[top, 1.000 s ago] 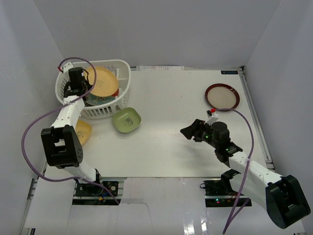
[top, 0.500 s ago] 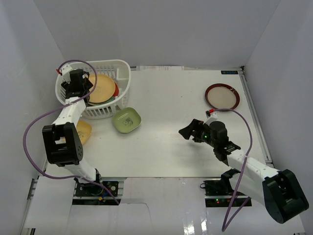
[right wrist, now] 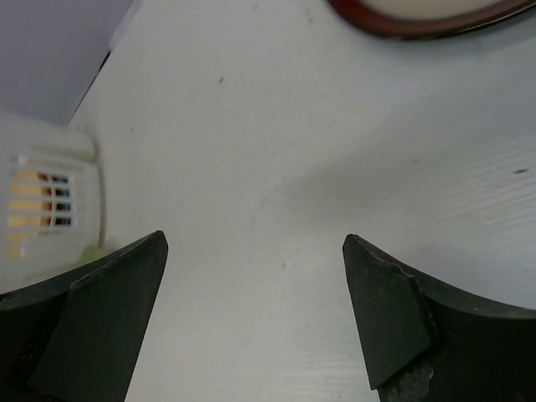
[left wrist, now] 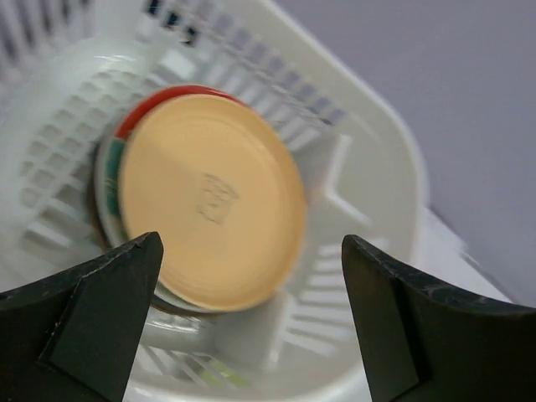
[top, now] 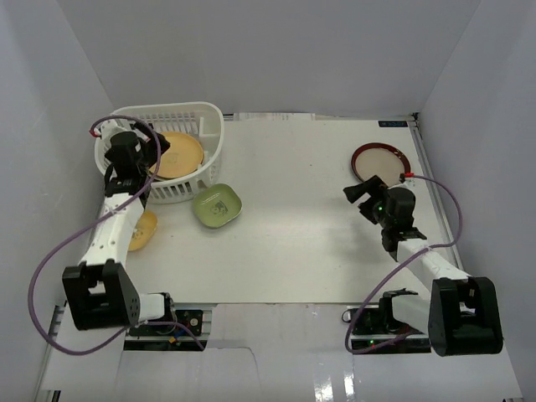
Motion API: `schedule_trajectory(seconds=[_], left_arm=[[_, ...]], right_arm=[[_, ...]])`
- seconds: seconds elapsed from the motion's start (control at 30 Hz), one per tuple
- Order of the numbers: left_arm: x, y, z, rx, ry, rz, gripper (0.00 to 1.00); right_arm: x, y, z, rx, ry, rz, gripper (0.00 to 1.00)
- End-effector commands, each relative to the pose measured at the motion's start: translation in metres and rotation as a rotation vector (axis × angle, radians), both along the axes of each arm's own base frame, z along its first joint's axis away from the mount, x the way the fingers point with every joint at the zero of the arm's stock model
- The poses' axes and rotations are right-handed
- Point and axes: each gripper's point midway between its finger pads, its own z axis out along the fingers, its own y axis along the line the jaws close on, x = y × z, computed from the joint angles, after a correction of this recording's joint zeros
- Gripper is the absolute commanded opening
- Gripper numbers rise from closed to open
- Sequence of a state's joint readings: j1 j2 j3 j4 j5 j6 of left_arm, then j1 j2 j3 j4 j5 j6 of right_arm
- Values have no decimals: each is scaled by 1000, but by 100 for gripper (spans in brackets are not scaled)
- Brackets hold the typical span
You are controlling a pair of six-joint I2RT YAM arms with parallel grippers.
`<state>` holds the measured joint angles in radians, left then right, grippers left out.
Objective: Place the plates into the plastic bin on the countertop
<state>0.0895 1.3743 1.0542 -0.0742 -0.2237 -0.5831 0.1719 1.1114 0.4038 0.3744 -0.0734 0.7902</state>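
My right gripper should move outward and down and turn onto the maroon plate's rim on the bar side, because the maroon plate is lying flat on the table.
The white plastic bin (top: 211,117) stands at the back left of the countertop (top: 310,226). Inside it a yellow plate (top: 177,154) lies on top of a stack. In the left wrist view the yellow plate (left wrist: 209,201) covers a red-rimmed plate (left wrist: 144,115) within the bin (left wrist: 373,151). My left gripper (top: 152,151) hangs open over the bin's left side, holding nothing (left wrist: 251,276). A small green plate (top: 217,205) and a small yellow plate (top: 142,228) lie in front of the bin. A maroon-rimmed plate (top: 381,164) lies at the right. My right gripper (top: 362,193) is open just in front of it (right wrist: 255,276).
White walls close in the left, back and right sides. A metal rail (top: 435,193) runs along the countertop's right edge. Purple cables loop from both arms. In the right wrist view the maroon plate's rim (right wrist: 419,21) shows at the top and the bin (right wrist: 50,193) at the far left.
My left gripper opened and let go of the yellow plate, which settled flat in the bin; the arm drew back left. My right arm swung right toward the maroon-rimmed plate and opened wider.
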Motion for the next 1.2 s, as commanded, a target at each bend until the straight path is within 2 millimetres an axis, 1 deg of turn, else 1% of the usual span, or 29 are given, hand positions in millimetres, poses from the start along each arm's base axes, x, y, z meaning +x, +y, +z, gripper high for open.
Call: schedule_trajectory(seconds=[0.0, 0.03, 0.07, 0.1, 0.13, 0.17, 0.2, 0.27, 0.3, 0.33, 0.37, 0.43, 0.47, 0.5, 0.53, 0.57, 0.6, 0.67, 0.7, 0.77, 0.8, 0.83, 0.87, 0.93, 0.97, 1.0, 1.07, 1.1, 1.17], left_arm=[[-27, -77, 73, -119, -219, -285, 98], [-37, -105, 79, -137, -237, -387, 98], [-55, -139, 90, -147, -288, -499, 98], [-76, -182, 99, -154, -320, -665, 98], [-80, -188, 91, -143, -304, -707, 98], [-98, -221, 91, -137, -305, -833, 98], [-108, -235, 82, -126, -285, -909, 98], [-136, -268, 63, -102, -231, -1095, 98], [-143, -273, 54, -92, -213, -1136, 98], [-151, -276, 39, -63, -172, -1175, 98], [-158, -283, 32, -51, -158, -1194, 98], [-162, -289, 31, -45, -147, -1217, 98], [-165, -293, 32, -47, -149, -1243, 98], [-164, -296, 32, -53, -144, -1255, 98], [-164, -296, 32, -58, -139, -1257, 98], [-165, -297, 30, -64, -131, -1257, 98], [-165, -297, 30, -68, -127, -1257, 98], [-165, -298, 29, -73, -124, -1259, 98], [-165, -298, 30, -73, -124, -1262, 98], [-166, -299, 30, -75, -119, -1267, 98], [-166, -298, 29, -75, -116, -1265, 98], [-166, -298, 29, -75, -116, -1264, 98], [-165, -298, 28, -74, -113, -1259, 98], [-162, -296, 26, -67, -104, -1242, 98], [-162, -296, 25, -67, -99, -1242, 98], [-162, -297, 24, -73, -95, -1247, 98], [-162, -299, 22, -84, -85, -1255, 98], [-162, -300, 21, -92, -80, -1258, 98], [-163, -301, 18, -100, -69, -1267, 98]], right_arm=[[27, -58, 10, 58, -26, -230, 91], [30, -67, 3, 57, -7, -266, 91], [36, -98, 0, 33, -4, -379, 91], [40, -113, -6, 22, 15, -446, 91], [42, -118, -10, 30, 28, -465, 91], [44, -134, -14, 35, 36, -521, 91], [48, -140, -14, 55, 27, -538, 90], [55, -148, -30, 101, 71, -556, 87], [57, -159, -34, 116, 82, -585, 86], [65, -164, -44, 129, 99, -594, 85], [69, -164, -47, 165, 106, -581, 82], [80, -168, -63, 212, 123, -562, 81], [92, -170, -59, 231, 115, -551, 79], [94, -169, -77, 248, 163, -555, 78], [99, -170, -80, 256, 169, -554, 77], [106, -170, -80, 270, 169, -550, 70], [107, -169, -91, 298, 194, -562, 66], [115, -169, -90, 315, 175, -562, 54], [116, -168, -97, 326, 195, -570, 47], [118, -166, -99, 322, 202, -558, 31], [121, -165, -98, 320, 200, -550, 28], [121, -164, -97, 313, 196, -539, 15], [122, -161, -92, 316, 182, -520, 10], [117, -156, -79, 310, 151, -485, 8], [118, -153, -67, 307, 108, -461, 8], [111, -148, -51, 311, 68, -438, 8], [103, -130, -29, 339, 9, -351, 8], [92, -121, -8, 345, -50, -315, 8], [76, -97, 11, 365, -89, -225, 8]])
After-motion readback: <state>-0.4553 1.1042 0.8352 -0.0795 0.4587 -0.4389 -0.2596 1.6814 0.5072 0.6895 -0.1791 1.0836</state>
